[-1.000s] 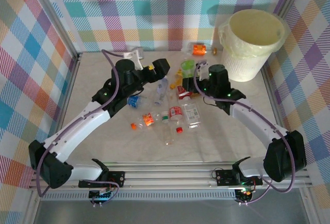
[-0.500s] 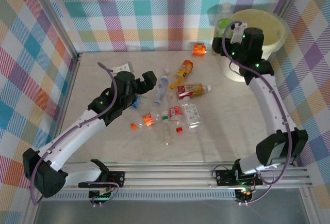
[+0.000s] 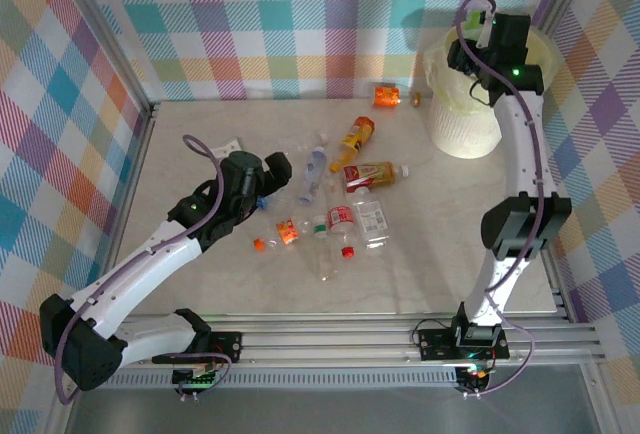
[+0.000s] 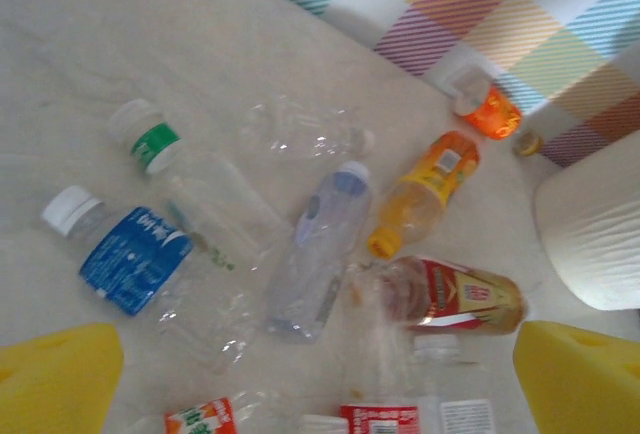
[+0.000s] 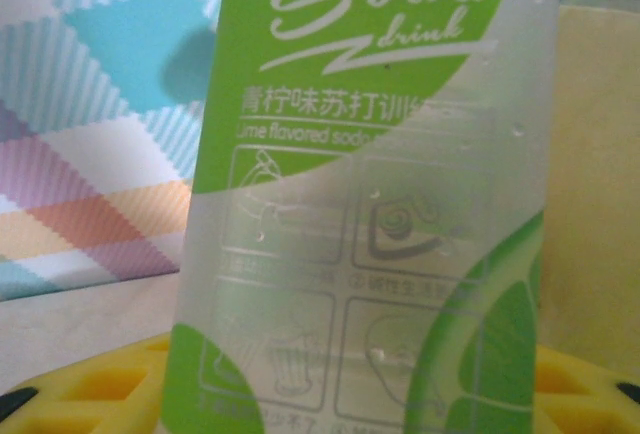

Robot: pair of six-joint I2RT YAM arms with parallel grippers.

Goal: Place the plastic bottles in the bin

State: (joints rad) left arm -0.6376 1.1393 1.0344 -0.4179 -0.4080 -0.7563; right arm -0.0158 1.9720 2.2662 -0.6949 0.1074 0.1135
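Observation:
The bin's lined opening is right beside my right gripper. I need to tilt that gripper's fingers downward over the bin's opening next, then let go of the clear bottle.
My right gripper (image 3: pixel 478 32) is raised at the near rim of the bin (image 3: pixel 462 132), a white bucket lined with a pale yellow bag. It is shut on a clear bottle with a green soda label (image 5: pixel 370 204), which stands upright between the yellow fingers (image 5: pixel 90 394). My left gripper (image 3: pixel 276 168) hovers open above the plastic bottles on the table, its yellow fingertips (image 4: pixel 55 379) wide apart and nothing between them. Below it lie a blue-labelled bottle (image 4: pixel 130 259), a clear bluish one (image 4: pixel 320 249), an orange one (image 4: pixel 425 194) and a red-labelled brown one (image 4: pixel 450 294).
More crushed bottles cluster near the table's middle (image 3: pixel 340 226). A small orange bottle (image 3: pixel 386 95) lies by the back wall, left of the bin. Checked walls close in the table on three sides. A metal rail (image 3: pixel 330 329) runs along the near edge.
My right arm has lifted the green-labelled bottle off the table and swung it up to the bin's rim. My left arm has drawn back toward the left, still open.

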